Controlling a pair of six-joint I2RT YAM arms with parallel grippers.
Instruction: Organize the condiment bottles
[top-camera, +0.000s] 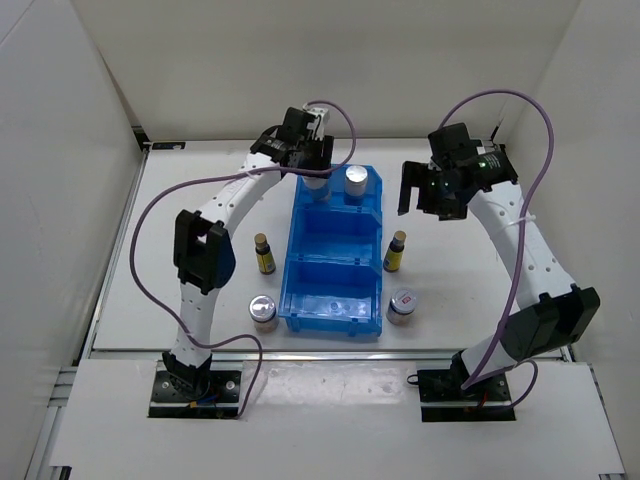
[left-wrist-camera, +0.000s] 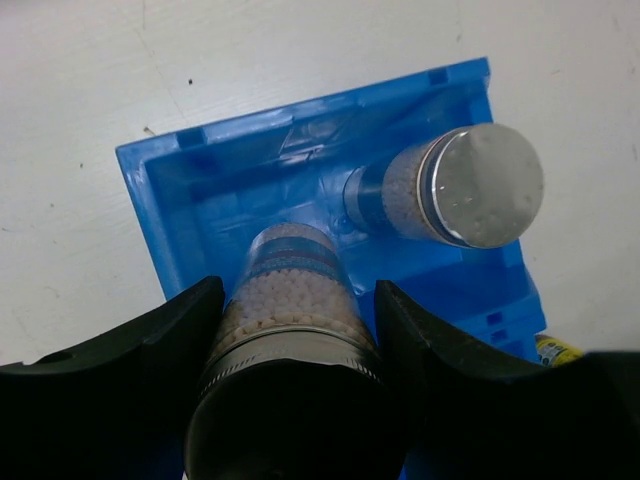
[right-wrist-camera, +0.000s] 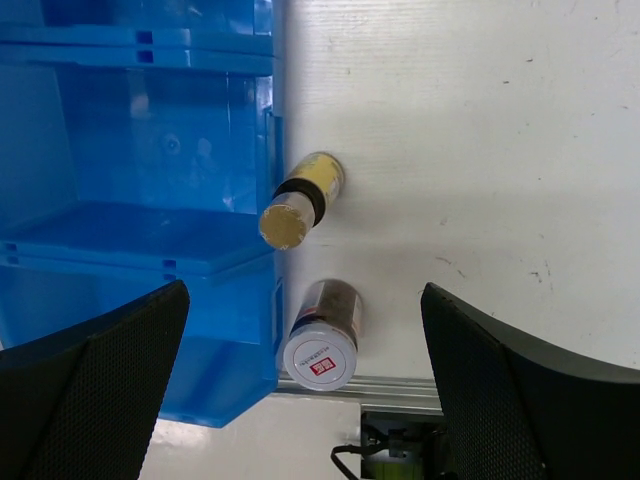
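Next, my left gripper moves down toward the clear bottom of the bin's far section and releases the white bottle with the blue band, since there's room beside the silver-capped one.
My left gripper (top-camera: 314, 168) (left-wrist-camera: 300, 292) is shut on a white bottle with a blue band (left-wrist-camera: 292, 270), holding it by the cap end in the left of the blue bin's far compartment (left-wrist-camera: 190, 185). A second white bottle with a silver cap (top-camera: 357, 181) (left-wrist-camera: 455, 190) stands in that same compartment to the right. Two slim dark bottles with yellow labels (top-camera: 264, 253) (top-camera: 395, 250) stand on the table either side of the bin. Two squat silver-lidded jars (top-camera: 263, 312) (top-camera: 402, 305) stand near its front corners. My right gripper (top-camera: 420, 190) (right-wrist-camera: 303, 295) hangs open and empty above the right slim bottle (right-wrist-camera: 300, 205) and jar (right-wrist-camera: 325, 345).
The blue three-compartment bin (top-camera: 333, 322) sits mid-table; its middle and near compartments hold no bottles. White walls close in the table at the back and sides. A metal rail (right-wrist-camera: 400, 392) runs along the near table edge.
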